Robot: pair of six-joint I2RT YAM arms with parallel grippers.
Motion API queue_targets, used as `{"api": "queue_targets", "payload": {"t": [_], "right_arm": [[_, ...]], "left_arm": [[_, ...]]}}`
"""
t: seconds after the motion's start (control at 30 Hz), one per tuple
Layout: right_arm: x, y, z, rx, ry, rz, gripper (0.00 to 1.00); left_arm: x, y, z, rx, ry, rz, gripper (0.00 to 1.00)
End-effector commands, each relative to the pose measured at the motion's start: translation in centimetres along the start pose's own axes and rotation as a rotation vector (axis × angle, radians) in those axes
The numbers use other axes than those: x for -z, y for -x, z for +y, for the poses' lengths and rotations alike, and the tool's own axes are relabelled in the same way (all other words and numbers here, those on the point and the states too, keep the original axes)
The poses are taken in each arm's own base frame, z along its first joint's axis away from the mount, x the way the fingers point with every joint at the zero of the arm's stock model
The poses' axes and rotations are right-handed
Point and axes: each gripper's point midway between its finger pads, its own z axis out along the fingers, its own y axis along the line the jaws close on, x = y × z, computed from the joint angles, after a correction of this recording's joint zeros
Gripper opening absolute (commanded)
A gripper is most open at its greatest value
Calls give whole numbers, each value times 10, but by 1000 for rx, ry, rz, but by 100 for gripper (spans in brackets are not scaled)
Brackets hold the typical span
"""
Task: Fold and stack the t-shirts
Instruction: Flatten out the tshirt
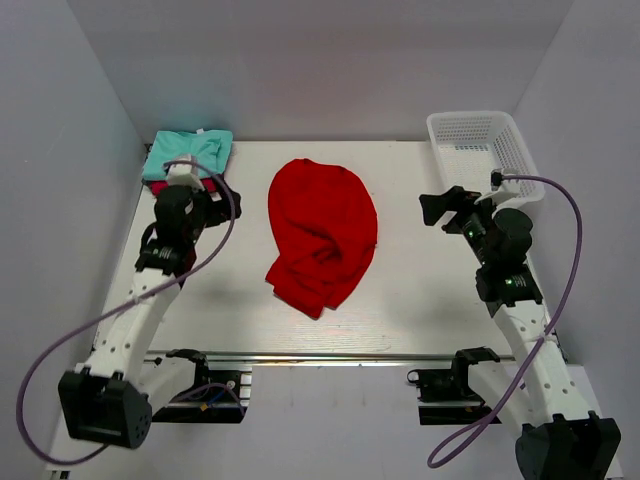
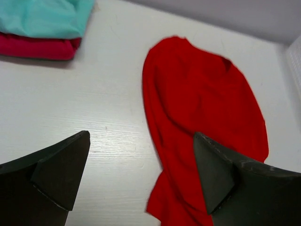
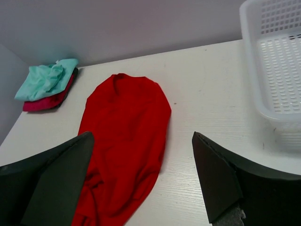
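Note:
Next, my left gripper moves down, back and to the right in the top view onto the red t-shirt's near tip [image 1: 315, 308], because the t-shirt narrows there.
A bright red t-shirt [image 1: 322, 232] lies crumpled in a long heap at the middle of the white table [image 1: 420, 290]. It shows in the left wrist view [image 2: 202, 94] and the right wrist view [image 3: 124, 136] too. At the back left corner a mint green t-shirt [image 1: 188, 152] rests folded on a crimson-pink one [image 2: 37, 47]. My left gripper [image 1: 212, 198] hovers open between that stack and the red shirt, holding nothing. My right gripper [image 1: 438, 208] stands open to the right of the red shirt, also holding nothing.
A white mesh basket [image 1: 470, 117] stands at the back right corner, just behind my right arm. Grey walls close in the table on three sides. A metal rail [image 1: 330, 356] runs along the near edge.

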Motion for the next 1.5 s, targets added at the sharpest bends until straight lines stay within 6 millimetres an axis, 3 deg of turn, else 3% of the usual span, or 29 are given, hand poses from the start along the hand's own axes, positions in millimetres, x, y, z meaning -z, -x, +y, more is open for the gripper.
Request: {"api": "queue_targets", "payload": {"t": [0.0, 0.1, 0.17, 0.2, 0.23, 0.27, 0.3, 0.37, 0.4, 0.43, 0.5, 0.53, 0.57, 0.6, 0.7, 0.77, 0.8, 0.83, 0.87, 0.9, 0.93, 0.97, 1.1, 1.17, 1.2, 1.33, 1.47], "right_arm": [[4, 7, 24, 45, 129, -6, 90], [0, -6, 17, 82, 119, 14, 90], [-9, -28, 2, 79, 73, 85, 90], [-11, -35, -2, 72, 59, 114, 90], [-17, -36, 6, 100, 108, 149, 90], [-23, -52, 0, 94, 98, 222, 90], [-27, -56, 1, 87, 105, 244, 90], [-45, -65, 4, 55, 144, 318, 90], [-52, -60, 14, 47, 189, 324, 90], [-61, -72, 13, 23, 202, 367, 90], [-80, -69, 25, 6, 272, 387, 90], [-89, -82, 22, -6, 279, 424, 90], [-102, -81, 27, -7, 303, 433, 90], [-110, -96, 24, -17, 295, 476, 90], [-137, -117, 15, -11, 243, 536, 90], [-150, -115, 16, 2, 230, 540, 90], [-157, -139, 9, -7, 213, 616, 90], [-164, -137, 12, -3, 213, 621, 90], [-170, -161, 7, -8, 208, 674, 90], [-183, -148, 16, 6, 230, 646, 90], [-184, -163, 13, -1, 219, 689, 90], [-197, -159, 17, 17, 228, 675, 90], [-212, -189, 1, 62, 137, 729, 90], [-217, -195, -1, 83, 110, 736, 87], [-218, -207, -5, 88, 92, 757, 87], [-217, -226, -8, 77, 84, 783, 87], [-220, -236, -8, 58, 86, 783, 86]], "left_arm": [[-17, -23, -19, -54, -100, 193, 100], [-26, -33, -38, -81, -185, 248, 100], [-29, -47, -48, -108, -277, 282, 100], [-24, -50, -64, -101, -382, 287, 100], [-22, -56, -71, -97, -434, 295, 100], [-14, -75, -80, -90, -510, 336, 100], [-12, -79, -87, -96, -549, 329, 100], [-7, -93, -96, -94, -573, 360, 100], [-5, -100, -98, -98, -583, 371, 100], [-2, -103, -104, -103, -598, 377, 100], [2, -117, -118, -121, -631, 412, 100], [2, -130, -123, -122, -648, 453, 100], [5, -140, -129, -125, -672, 485, 100], [7, -163, -137, -135, -693, 550, 100], [17, -191, -160, -166, -742, 651, 100], [16, -211, -162, -187, -715, 716, 100], [19, -216, -170, -207, -724, 722, 100], [18, -222, -165, -232, -684, 746, 100], [18, -228, -163, -246, -655, 770, 98], [18, -236, -163, -269, -628, 798, 96], [17, -243, -154, -293, -576, 816, 95], [22, -246, -151, -306, -557, 844, 93], [41, -268, -145, -307, -536, 917, 90], [53, -276, -147, -327, -535, 956, 87], [57, -279, -144, -331, -508, 974, 85], [74, -276, -141, -381, -437, 995, 83], [88, -286, -141, -403, -466, 1014, 80]]}}
